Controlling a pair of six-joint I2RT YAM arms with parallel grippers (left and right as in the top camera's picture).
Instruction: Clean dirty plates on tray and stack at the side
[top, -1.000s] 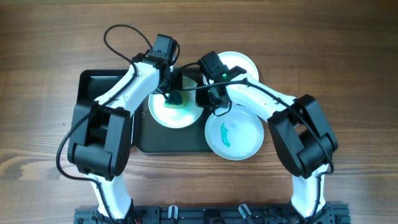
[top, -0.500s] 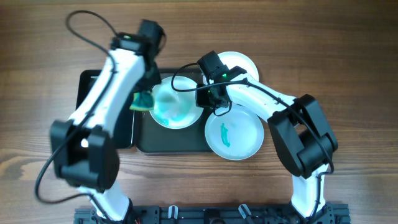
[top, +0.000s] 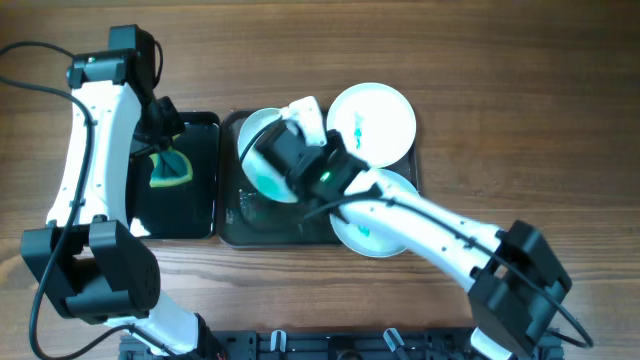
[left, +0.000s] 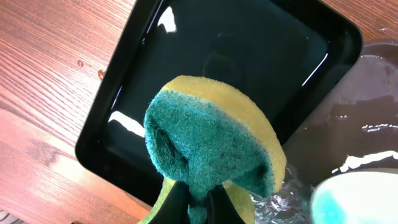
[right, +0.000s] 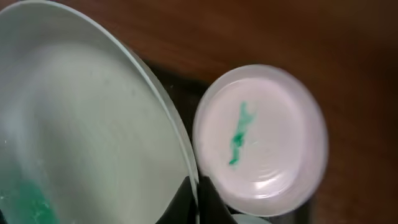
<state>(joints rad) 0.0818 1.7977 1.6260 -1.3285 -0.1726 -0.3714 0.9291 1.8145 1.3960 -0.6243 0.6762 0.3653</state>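
Observation:
Bare wooden table lies to the right in the overhead view. My right gripper will next lift the plate across to there and lower it to release.
My left gripper (top: 160, 148) is shut on a green and yellow sponge (top: 170, 170) and holds it over the small black tray (top: 195, 215). In the left wrist view the sponge (left: 211, 149) is pinched between the jaws (left: 198, 205). My right gripper (top: 282, 158) is shut on the rim of a white plate (top: 252, 150) with teal smeared on it, at the left end of the large dark tray (top: 238, 222). The right wrist view shows the jaws (right: 196, 196) on that plate's rim (right: 81, 124). A white plate (top: 372, 122) with a small green smear lies at the tray's back right (right: 258, 140). A pale blue plate (top: 390, 232) lies front right, partly under my right arm.
The small black tray (left: 230, 62) lies close beside the large tray's left wall (left: 367, 106), which looks wet. Bare wooden table (top: 520, 120) lies to the right, behind and in front of the trays. My right arm crosses over the large tray.
My left arm swung the sponge off the plate and left over the small black tray. My right arm rose above the large tray and now grips that plate's rim.

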